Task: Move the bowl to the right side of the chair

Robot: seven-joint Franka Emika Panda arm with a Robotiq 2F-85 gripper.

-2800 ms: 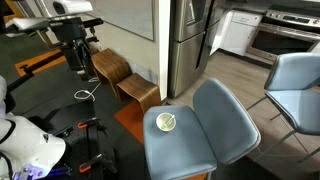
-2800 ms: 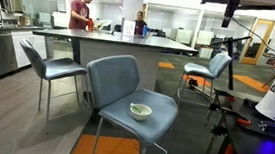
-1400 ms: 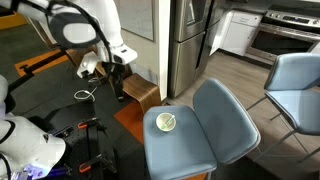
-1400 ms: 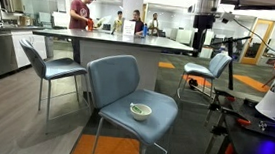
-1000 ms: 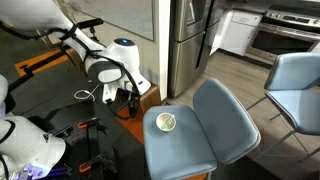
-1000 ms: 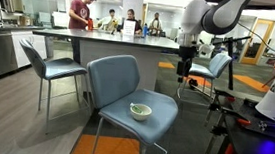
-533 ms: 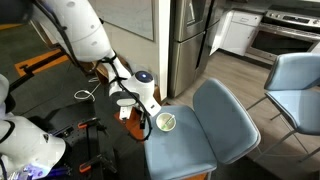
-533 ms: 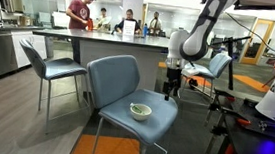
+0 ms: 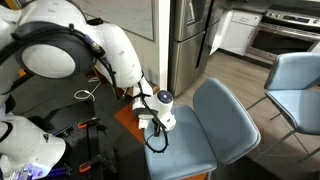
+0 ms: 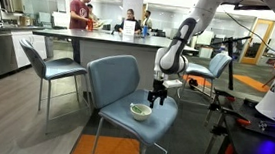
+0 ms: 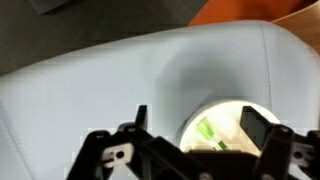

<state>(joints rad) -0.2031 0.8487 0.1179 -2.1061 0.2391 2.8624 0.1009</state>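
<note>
The open fingers still hang above the bowl with its rim between them, so the robot's gripper next needs to move down over the bowl's rim (image 10: 148,106) (image 11: 186,128), one finger inside and one outside.
A small white bowl (image 10: 140,111) with a green object inside sits on the seat of a grey-blue chair (image 10: 117,83). In the wrist view the bowl (image 11: 215,128) lies between the two open fingers of my gripper (image 11: 196,125). In an exterior view my gripper (image 10: 157,95) hangs just above the bowl's edge. In an exterior view my gripper (image 9: 157,118) covers the bowl on the chair seat (image 9: 205,135), so the bowl is hidden there. The gripper is open and holds nothing.
A second grey-blue chair (image 9: 296,85) stands beyond the first. A wooden stool (image 9: 112,66) and cables lie on the floor beside the chair. Another chair (image 10: 48,67) stands by a counter (image 10: 121,38), and robot equipment (image 10: 263,128) stands at one side.
My arm has swung down from high up on the side the chair faces to just over the bowl. The bowl has not moved.
</note>
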